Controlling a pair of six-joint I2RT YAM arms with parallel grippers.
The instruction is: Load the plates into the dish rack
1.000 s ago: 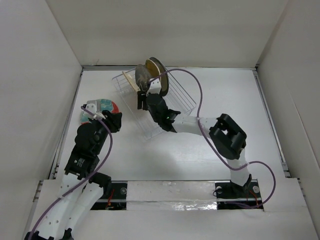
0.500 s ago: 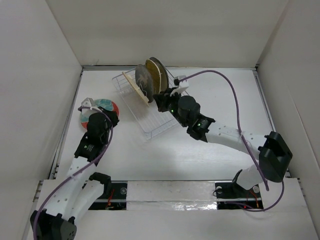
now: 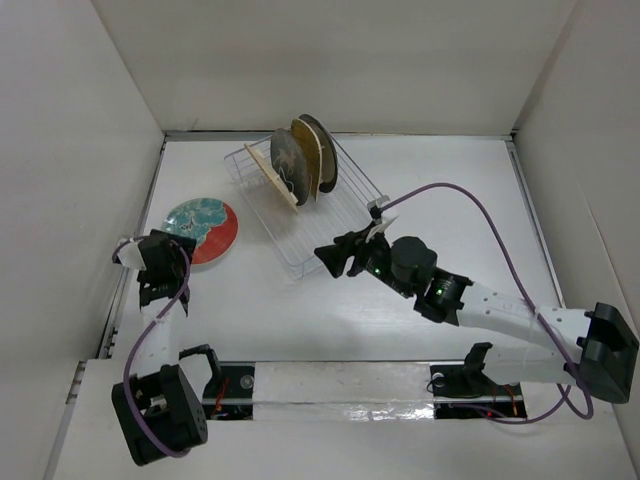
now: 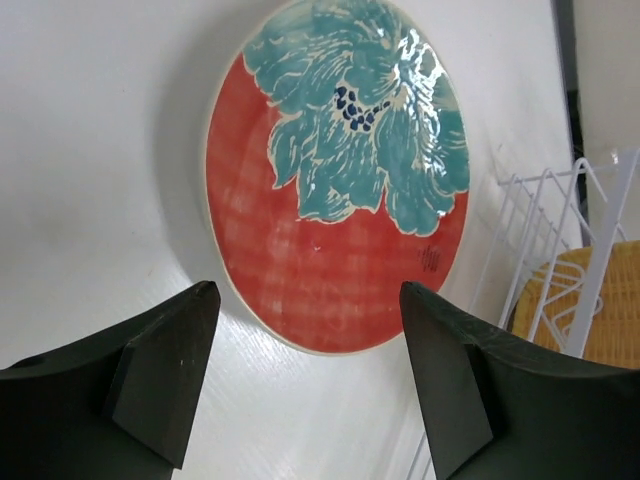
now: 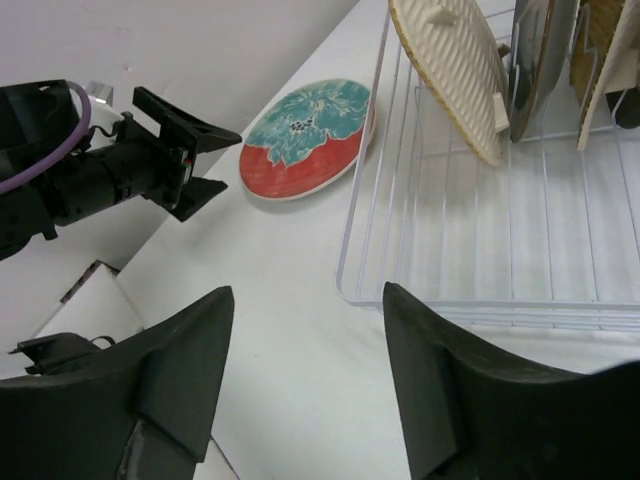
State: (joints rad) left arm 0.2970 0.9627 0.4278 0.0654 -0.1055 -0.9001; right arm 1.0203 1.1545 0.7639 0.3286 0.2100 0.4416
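I will lower my left gripper toward the table until its fingers are on both sides of the red-teal plate at its near red rim [image 3: 204, 262] [image 4: 318, 349], which is just beyond them.
The red-teal plate [image 3: 200, 230] [image 4: 340, 180] [image 5: 305, 140] lies flat on the white table, left of the dish rack [image 3: 325, 215] [image 5: 480, 230]. Several plates stand upright in the rack's far end: a cream woven one [image 3: 262, 172] [image 5: 450, 70], a dark one [image 3: 288, 165] [image 5: 535, 60], a yellow woven one [image 3: 308, 155] [image 4: 590, 310] and a dark-rimmed one [image 3: 324, 150]. My left gripper [image 3: 172, 268] [image 4: 305, 300] [image 5: 205, 160] is open, just short of the red-teal plate's near rim, with nothing between its fingers. My right gripper [image 3: 335, 257] [image 5: 305, 300] is open and empty by the rack's near corner.
White walls close in the table on the left, back and right. The near half of the dish rack holds no plates. A purple cable [image 3: 480, 200] loops above the right arm. The table's left edge runs close beside the left wrist.
Both arms pulled back towards the near side. The left gripper drew off the red-teal plate, which stayed flat on the table. The right gripper left the rack's plates and came up to its near corner.
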